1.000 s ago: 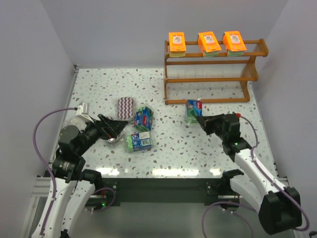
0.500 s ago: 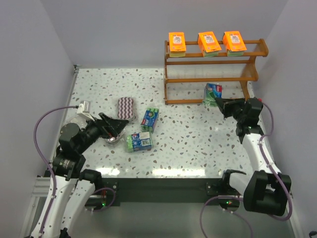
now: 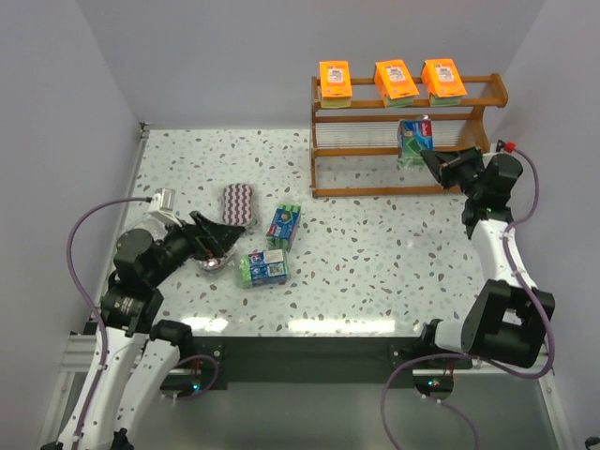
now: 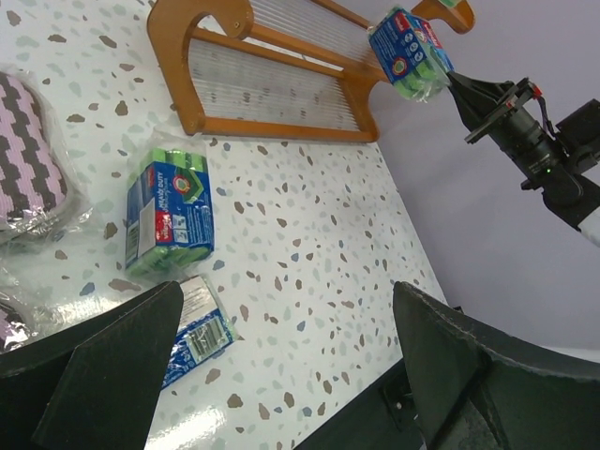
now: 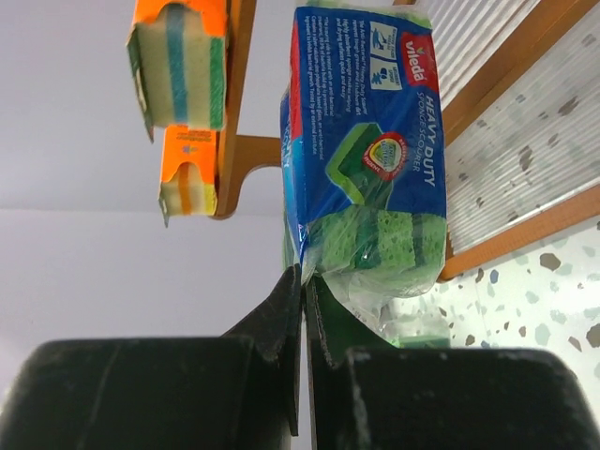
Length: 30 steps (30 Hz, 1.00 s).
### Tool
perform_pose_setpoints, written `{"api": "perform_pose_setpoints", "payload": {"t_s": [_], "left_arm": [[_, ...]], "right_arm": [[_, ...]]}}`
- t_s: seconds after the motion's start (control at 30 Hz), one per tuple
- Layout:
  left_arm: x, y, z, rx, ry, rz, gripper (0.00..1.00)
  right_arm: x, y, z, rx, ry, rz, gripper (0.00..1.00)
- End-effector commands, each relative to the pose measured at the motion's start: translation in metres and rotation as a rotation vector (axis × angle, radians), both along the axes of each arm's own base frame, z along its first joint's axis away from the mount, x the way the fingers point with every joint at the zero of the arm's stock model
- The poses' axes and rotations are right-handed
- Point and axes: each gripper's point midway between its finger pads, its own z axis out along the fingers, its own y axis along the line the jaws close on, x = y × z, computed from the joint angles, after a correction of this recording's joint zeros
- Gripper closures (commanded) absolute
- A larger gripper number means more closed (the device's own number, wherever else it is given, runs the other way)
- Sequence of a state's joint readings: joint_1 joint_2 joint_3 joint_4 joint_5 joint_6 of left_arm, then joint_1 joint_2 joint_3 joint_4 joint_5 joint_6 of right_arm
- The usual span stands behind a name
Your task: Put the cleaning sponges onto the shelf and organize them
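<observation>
I will next slide my right gripper outward to the middle level's empty end [image 3: 444, 134], to the gripper's right in the top view, and release the pack.
The brown wooden shelf [image 3: 403, 141] stands at the back right with three orange packs [image 3: 396, 81] on its top tier. My right gripper [image 3: 429, 161] is shut on the plastic edge of a blue-green pack [image 3: 413, 139] and holds it in the air before the middle tier, right of centre. The right wrist view shows that pack [image 5: 366, 178] pinched at the gripper [image 5: 305, 281]. My left gripper [image 3: 220, 242] is open and empty over the table's left. Two blue-green packs [image 3: 283, 225] [image 3: 263, 267] and a purple-white zigzag pack [image 3: 238, 202] lie near it.
A second zigzag bag [image 4: 11, 319] shows partly under my left gripper. The shelf's lower tiers [image 4: 272, 94] hold nothing. Grey walls close in the table on the left, back and right.
My right gripper lifted the blue-green pack from the table in front of the shelf and carried it up and right to the middle tier. The left arm barely moved.
</observation>
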<state>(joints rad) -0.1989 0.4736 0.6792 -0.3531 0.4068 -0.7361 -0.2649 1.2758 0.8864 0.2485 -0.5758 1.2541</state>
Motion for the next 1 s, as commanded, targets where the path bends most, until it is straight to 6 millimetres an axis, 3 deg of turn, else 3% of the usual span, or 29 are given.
{"api": "perform_pose_setpoints", "payload": {"t_s": [0.0,0.27,0.53,0.6,0.97], "left_arm": [[0.003,-0.003,0.019,0.014,-0.080,-0.025,0.00],[0.015,-0.007,0.018,0.010,-0.083,-0.032,0.00],[0.030,-0.012,0.018,0.005,-0.084,-0.046,0.00],[0.035,-0.014,0.017,0.001,-0.080,-0.048,0.00],[0.058,-0.020,0.014,-0.016,-0.079,-0.056,0.00]], "right_arm": [[0.011,-0.002,0.035,-0.047,-0.114,0.038,1.00],[0.036,-0.012,0.029,-0.022,-0.144,0.036,1.00],[0.071,-0.040,0.014,0.072,-0.233,0.047,1.00],[0.075,-0.045,0.022,0.068,-0.277,0.051,1.00],[0.093,-0.067,0.011,0.068,-0.271,0.075,1.00]]}}
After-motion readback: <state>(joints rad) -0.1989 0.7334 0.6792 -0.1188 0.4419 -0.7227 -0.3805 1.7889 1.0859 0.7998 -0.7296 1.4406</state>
